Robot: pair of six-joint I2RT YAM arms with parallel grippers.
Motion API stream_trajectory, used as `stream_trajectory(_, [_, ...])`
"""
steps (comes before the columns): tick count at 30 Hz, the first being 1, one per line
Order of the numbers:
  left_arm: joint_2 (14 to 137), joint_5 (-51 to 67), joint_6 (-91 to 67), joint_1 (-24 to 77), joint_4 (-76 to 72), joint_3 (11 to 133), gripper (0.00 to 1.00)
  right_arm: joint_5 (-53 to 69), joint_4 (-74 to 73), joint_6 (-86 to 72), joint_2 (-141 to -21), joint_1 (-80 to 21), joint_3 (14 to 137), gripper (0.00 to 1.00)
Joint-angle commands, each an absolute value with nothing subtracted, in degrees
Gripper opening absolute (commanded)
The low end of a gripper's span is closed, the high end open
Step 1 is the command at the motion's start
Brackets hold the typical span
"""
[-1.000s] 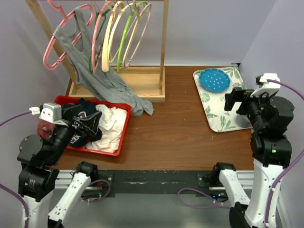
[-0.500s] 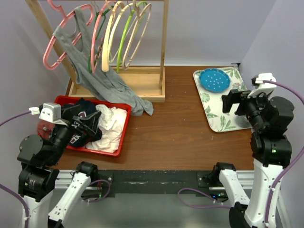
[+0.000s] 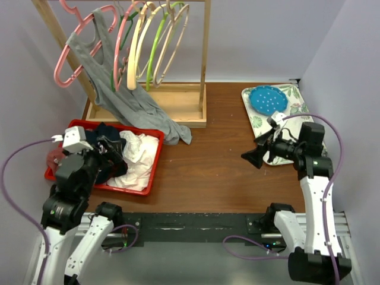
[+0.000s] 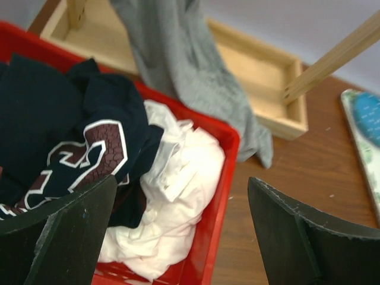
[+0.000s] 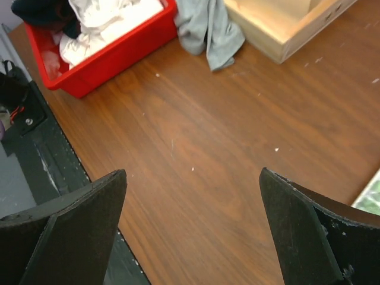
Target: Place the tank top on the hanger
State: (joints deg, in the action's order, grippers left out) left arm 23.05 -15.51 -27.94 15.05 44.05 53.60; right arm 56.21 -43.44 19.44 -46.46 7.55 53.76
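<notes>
My left gripper shifts to the left in its wrist view and comes down onto the navy garment's dark red lettering (image 4: 107,146) next, since the lettering lies exposed below.
The dark navy tank top (image 3: 102,132) with dark red trim lies crumpled in the left half of the red bin (image 3: 152,171). It shows in the left wrist view (image 4: 56,127) and at the top left of the right wrist view (image 5: 41,10). My left gripper (image 3: 110,155) is open and empty, hovering just above the bin, over the clothes (image 4: 184,237). The light tan hanger (image 3: 131,70) hangs on the rack among the other hangers. My right gripper (image 3: 252,156) is open and empty above bare table right of centre (image 5: 193,228).
A grey tank top (image 3: 127,101) hangs from a pink hanger (image 3: 74,44) and drapes over the wooden rack base (image 3: 187,110) onto the table. A white garment (image 3: 139,155) fills the bin's right half. A leaf-patterned tray (image 3: 268,148) with a blue plate (image 3: 268,100) sits at the right.
My left gripper has moved down over the bin. My right arm has swung down and left, from above the tray to low over the table.
</notes>
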Motion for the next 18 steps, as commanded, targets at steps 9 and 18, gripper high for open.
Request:
stream_trajectory(9, [48.3,-33.3,-44.2,15.2,41.3,50.1,0.57,58.3,-35.7,22.6,-51.3,7.5,47.0,0.99])
stream_trajectory(18, [51.2,-40.3,-46.5,15.2,43.9,53.2,0.62,57.7,-38.6,24.7,-51.4,7.4,48.2,0.99])
